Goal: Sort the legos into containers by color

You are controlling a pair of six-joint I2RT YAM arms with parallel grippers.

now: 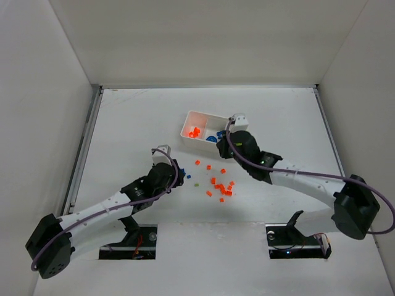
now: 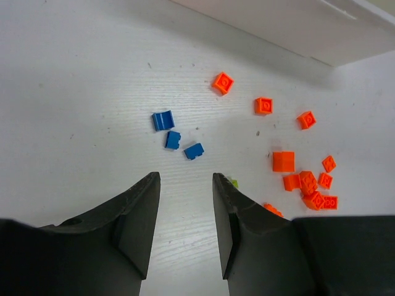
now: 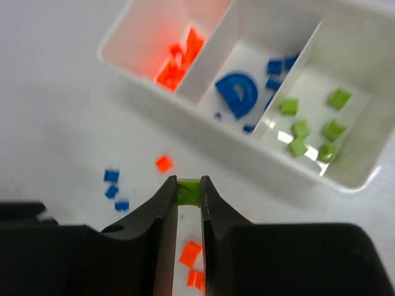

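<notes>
My right gripper needs to move outward over the tray's section of yellow-green pieces, beyond it to the right in the wrist view, and let go of the matching lego.
The white tray has three compartments: orange-red pieces in the left one, blue pieces in the middle, yellow-green pieces in the right. My right gripper is shut on a yellow-green lego, held above the table just in front of the tray's near wall. My left gripper is open and empty, low over the table, just short of three blue legos. Several orange-red legos lie to its right. A yellow-green lego peeks out beside its right finger.
Loose orange-red legos are scattered on the white table between the two arms, blue ones by the left gripper. The right gripper hangs by the tray's near right side. White walls enclose the table.
</notes>
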